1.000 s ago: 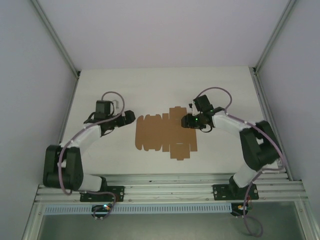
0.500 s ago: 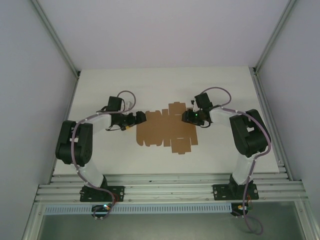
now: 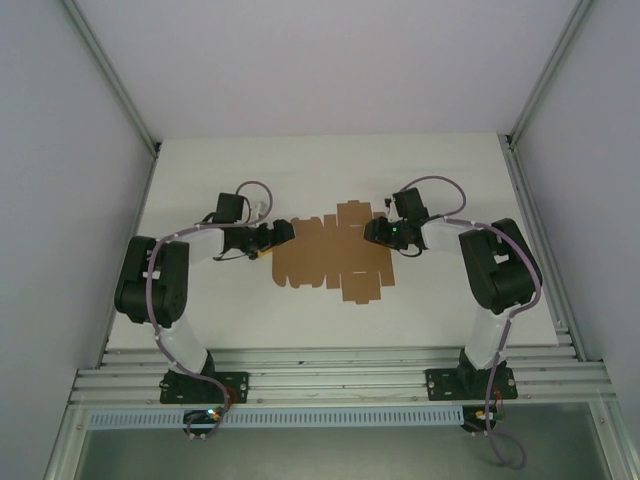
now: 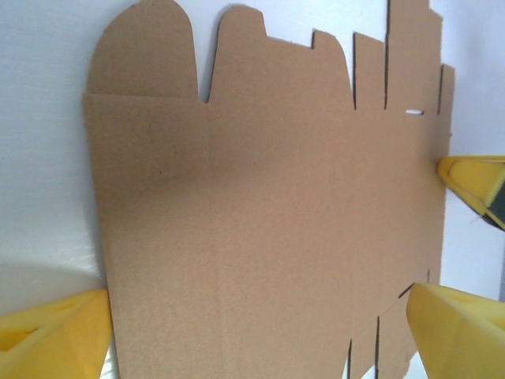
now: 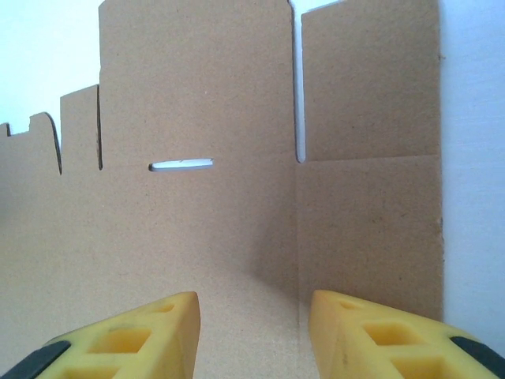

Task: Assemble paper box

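I need to tilt my left gripper and push it in toward the sheet [image 3: 333, 255], with one finger going under the sheet's straight side edge [image 3: 274, 256], because the sheet is lying flat on the table.
The paper box is a flat brown die-cut cardboard sheet [image 3: 333, 255] lying on the white table, flaps and tabs spread out. My left gripper [image 3: 284, 233] sits low at the sheet's left edge. In the left wrist view its yellow fingers [image 4: 55, 338] stand wide apart on either side of the sheet [image 4: 260, 213], and the left gripper [image 4: 260, 343] is open. My right gripper [image 3: 371, 233] is over the sheet's far right part. In the right wrist view its gripper [image 5: 252, 332] is open just above the cardboard [image 5: 205, 229], near a fold line and a slot [image 5: 181, 165].
The white table [image 3: 330, 165] is bounded by grey side walls and metal frame posts [image 3: 110, 75]. An aluminium rail [image 3: 340, 375] runs along the near edge with both arm bases on it. One yellow finger of the right gripper [image 4: 473, 178] shows across the sheet in the left wrist view.
The left arm swung in from the left until its gripper reached the sheet's left edge. The right arm folded its elbow in. The sheet slid slightly toward the far side.
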`<state>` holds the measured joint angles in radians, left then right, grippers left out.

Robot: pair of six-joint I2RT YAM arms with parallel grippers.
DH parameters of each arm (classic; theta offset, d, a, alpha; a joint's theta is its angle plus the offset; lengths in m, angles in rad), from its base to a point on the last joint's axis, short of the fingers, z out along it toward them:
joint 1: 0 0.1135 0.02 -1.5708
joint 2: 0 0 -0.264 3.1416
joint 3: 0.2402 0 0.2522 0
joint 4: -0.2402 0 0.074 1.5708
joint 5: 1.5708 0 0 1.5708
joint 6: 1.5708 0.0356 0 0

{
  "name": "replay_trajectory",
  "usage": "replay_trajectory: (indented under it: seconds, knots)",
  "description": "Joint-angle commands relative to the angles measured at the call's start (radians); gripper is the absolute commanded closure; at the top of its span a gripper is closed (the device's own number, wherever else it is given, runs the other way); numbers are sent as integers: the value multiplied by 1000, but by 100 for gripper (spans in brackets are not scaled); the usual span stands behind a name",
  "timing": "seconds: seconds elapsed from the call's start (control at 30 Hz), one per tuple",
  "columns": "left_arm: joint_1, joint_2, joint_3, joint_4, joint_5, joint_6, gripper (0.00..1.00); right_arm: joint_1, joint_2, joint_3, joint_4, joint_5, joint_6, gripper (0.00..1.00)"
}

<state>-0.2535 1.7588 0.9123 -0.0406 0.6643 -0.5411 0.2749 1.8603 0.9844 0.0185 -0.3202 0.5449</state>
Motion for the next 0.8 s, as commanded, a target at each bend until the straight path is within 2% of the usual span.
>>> replay_trajectory:
  seconds: [0.0, 0.13, 0.2, 0.27, 0.37, 0.5, 0.57, 0.63, 0.77]
  knots:
    - [-41, -23, -33, 234, 253, -95, 8, 12, 70, -77, -71, -32, 35, 56]
    - [-40, -91, -74, 403, 297, -196, 11, 4, 71, -106, -13, -69, 53, 57]
    - [-47, -111, -74, 419, 301, -211, 15, -3, 68, -119, 8, -85, 57, 57]
    - [-56, -120, -63, 392, 286, -187, 24, -9, 61, -138, 46, -106, 60, 57]
    - [-64, -108, -30, 293, 236, -138, 28, -17, 54, -150, 67, -124, 60, 57]
    - [-94, -100, 30, 99, 116, -24, 40, -24, 51, -159, 82, -138, 52, 57]
    - [-110, -105, 68, -4, 37, 39, 51, -29, 38, -172, 96, -139, 48, 56]
    - [-118, -107, 86, -51, 8, 61, 62, -45, 16, -173, 88, -134, 43, 54]
    - [-120, -116, 91, -57, -34, 60, 79, -85, -58, -177, 75, -153, 25, 51]
